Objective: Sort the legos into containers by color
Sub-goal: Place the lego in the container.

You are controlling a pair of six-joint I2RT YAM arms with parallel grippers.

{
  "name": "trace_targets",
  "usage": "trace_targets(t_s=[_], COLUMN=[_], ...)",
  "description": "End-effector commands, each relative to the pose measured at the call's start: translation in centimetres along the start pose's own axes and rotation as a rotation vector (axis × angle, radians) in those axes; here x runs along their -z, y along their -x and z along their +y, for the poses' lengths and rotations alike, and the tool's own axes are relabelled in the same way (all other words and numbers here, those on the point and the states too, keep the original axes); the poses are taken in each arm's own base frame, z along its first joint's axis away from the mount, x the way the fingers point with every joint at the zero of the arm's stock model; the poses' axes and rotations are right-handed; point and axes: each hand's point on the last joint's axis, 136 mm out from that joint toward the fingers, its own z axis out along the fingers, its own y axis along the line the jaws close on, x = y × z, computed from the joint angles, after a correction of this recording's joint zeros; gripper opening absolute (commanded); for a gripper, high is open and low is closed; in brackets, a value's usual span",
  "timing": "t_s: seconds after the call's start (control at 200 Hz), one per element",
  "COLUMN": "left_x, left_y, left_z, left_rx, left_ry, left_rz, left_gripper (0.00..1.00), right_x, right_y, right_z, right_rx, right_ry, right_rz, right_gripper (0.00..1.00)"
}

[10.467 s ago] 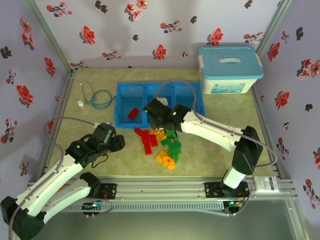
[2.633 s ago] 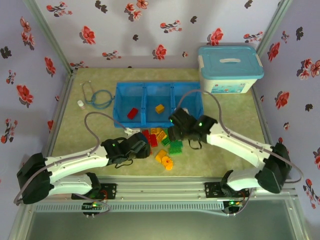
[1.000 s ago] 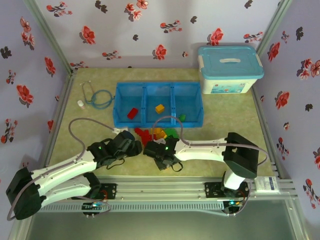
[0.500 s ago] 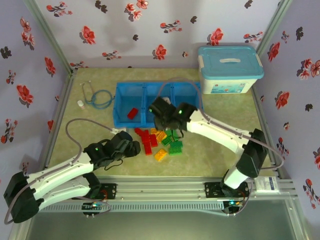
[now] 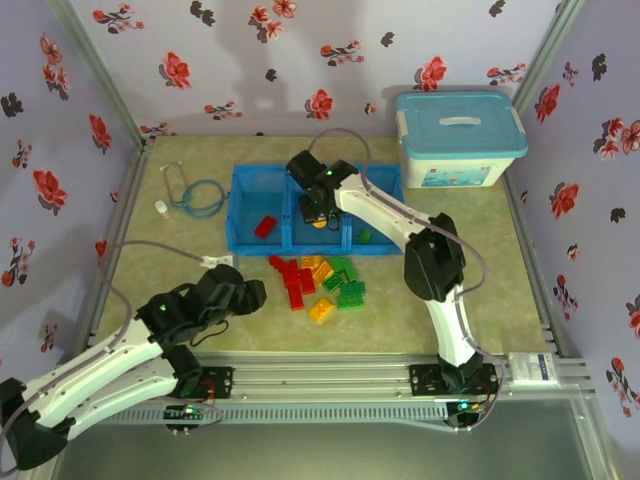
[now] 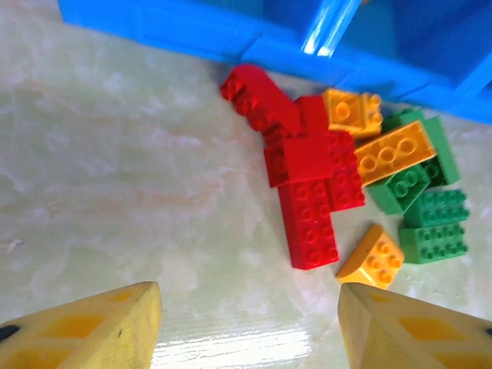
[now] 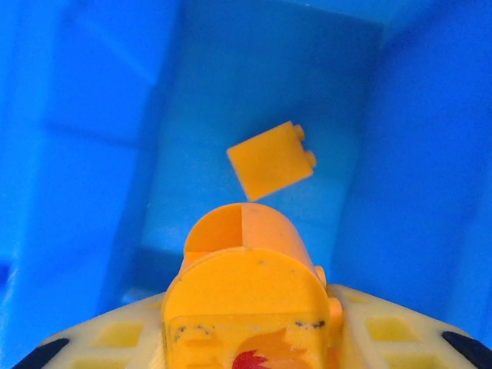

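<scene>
The rounded orange lego (image 7: 246,292) goes down with my right gripper into the blue tray's middle section for release next, since that section's bottom below has a matching orange brick.
My right gripper (image 5: 318,210) hangs over the middle compartment of the blue tray (image 5: 250,246), shut on a rounded orange lego (image 7: 246,292) with a red print. Below it an orange brick (image 7: 270,159) lies on that compartment's floor. A red lego (image 5: 265,227) lies in the left compartment and a green one (image 5: 365,236) in the right. The loose pile (image 5: 320,280) of red (image 6: 307,192), orange (image 6: 392,150) and green (image 6: 430,223) legos sits in front of the tray. My left gripper (image 6: 250,330) is open and empty, just short of the pile's near left side.
A white box with a light-blue lid (image 5: 460,140) stands at the back right. A stethoscope (image 5: 195,195) and a small vial (image 5: 160,208) lie left of the tray. Patterned walls close in the table on three sides.
The right arm has carried the orange lego from above the pile back over the middle compartment. The left arm has drawn back slightly toward the near left, its jaws still open.
</scene>
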Motion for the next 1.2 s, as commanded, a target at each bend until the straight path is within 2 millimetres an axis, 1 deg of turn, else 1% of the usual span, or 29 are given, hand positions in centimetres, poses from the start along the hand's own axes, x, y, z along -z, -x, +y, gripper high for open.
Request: trace_targets(t_s=[0.0,0.075,0.125,0.26,0.655,0.685,0.76,0.785,0.875,0.965,1.08,1.19], left_x=[0.9,0.7,0.6,0.6,0.7,0.7,0.8,0.9,1.0,1.1,1.0,0.8], left_y=[0.4,0.0,-0.2,-0.4,-0.2,-0.2,-0.2,-0.2,-0.2,-0.1,0.0,0.0], left_z=[1.2,1.5,1.6,1.8,1.7,1.7,1.8,1.8,1.8,1.7,1.5,1.2], left_rx=[-0.018,-0.009,-0.002,0.008,0.010,0.010,0.009,0.009,0.009,0.012,0.010,0.000], left_ry=[0.048,0.054,0.052,0.046,0.046,0.046,0.049,0.049,0.050,0.045,0.044,0.048], left_rz=[-0.012,0.001,0.005,0.004,0.003,0.003,0.006,0.006,0.006,0.004,0.006,0.014], left_gripper=[0.62,0.62,0.62,0.62,0.62,0.63,0.62,0.62,0.62,0.62,0.62,0.62], right_x=[-0.6,-1.9,-2.4,-3.8,-4.7,-4.8,-4.7,-4.7,-4.1,-3.0,-0.5,2.8], right_y=[1.1,1.3,1.5,1.4,1.5,1.6,1.7,1.8,2.1,2.5,3.2,3.8], right_z=[-1.0,-1.1,-1.1,-1.5,-1.5,-1.6,-1.9,-1.9,-1.9,-1.8,-1.6,-1.1], right_rx=[0.008,0.003,0.003,0.003,-0.002,-0.002,-0.001,-0.001,0.001,-0.001,-0.001,0.013], right_ry=[-0.031,-0.037,-0.037,-0.060,-0.055,-0.059,-0.071,-0.073,-0.069,-0.061,-0.052,-0.045], right_rz=[0.028,0.052,0.059,0.091,0.098,0.099,0.099,0.099,0.093,0.078,0.035,-0.027], right_gripper=[0.30,0.31,0.31,0.32,0.35,0.37,0.50,0.53,0.59,0.60,0.60,0.60])
